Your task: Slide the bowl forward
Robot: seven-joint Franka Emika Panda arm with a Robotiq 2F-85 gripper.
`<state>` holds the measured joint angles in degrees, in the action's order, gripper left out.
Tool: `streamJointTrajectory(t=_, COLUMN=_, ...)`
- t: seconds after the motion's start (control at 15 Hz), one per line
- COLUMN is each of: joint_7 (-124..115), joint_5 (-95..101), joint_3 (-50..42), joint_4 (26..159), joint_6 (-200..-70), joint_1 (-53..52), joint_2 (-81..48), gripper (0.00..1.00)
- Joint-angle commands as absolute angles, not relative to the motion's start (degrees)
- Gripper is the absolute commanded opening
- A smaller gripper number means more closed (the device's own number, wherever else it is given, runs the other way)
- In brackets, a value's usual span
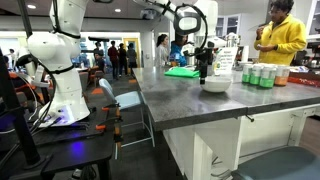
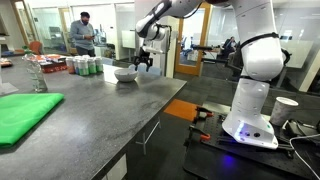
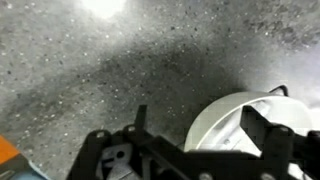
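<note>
My gripper lowers over the white bowl's rim [image 1: 204, 81] [image 3: 198, 124] on the side away from the cans next and closes, since that rim lies below it, between my fingers.
The white bowl [image 1: 216, 84] sits on the grey counter [image 1: 190, 100] and shows in both exterior views [image 2: 124, 75]. My gripper [image 1: 204, 68] hangs right at the bowl's rim, on its side away from the cans [image 2: 143, 66]. In the wrist view the gripper [image 3: 197, 120] is open. One finger is over the bowl [image 3: 225, 125] and the other is over bare counter, so the rim lies between them. I cannot tell if a finger touches the bowl.
Several green cans [image 1: 260, 75] [image 2: 85, 67] stand just beyond the bowl. A flat green cloth [image 1: 183, 71] [image 2: 25, 115] lies on the counter. A plastic bottle [image 2: 38, 75] stands near it. A person in yellow [image 1: 280, 40] stands behind the cans.
</note>
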<state>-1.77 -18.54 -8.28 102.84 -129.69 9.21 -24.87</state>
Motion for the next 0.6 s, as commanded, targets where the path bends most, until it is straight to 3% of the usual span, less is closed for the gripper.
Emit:
streamJointTrajectory(t=0.0, joint_7=-13.2, joint_5=-19.9, joint_3=-7.7, joint_4=97.5, joint_6=-127.0, joint_1=9.3, joint_2=-28.8, gripper=1.0)
streamJointTrajectory(t=0.33, joint_7=-29.3, joint_5=-20.1, joint_3=-8.7, joint_4=94.7, joint_6=-125.6, joint_1=7.9, joint_2=-30.3, gripper=1.0)
streamJointTrajectory(t=0.53, joint_7=-35.4, joint_5=-21.8, joint_3=-8.6, joint_4=95.0, joint_6=-124.9, joint_1=8.4, joint_2=-30.2, gripper=0.94)
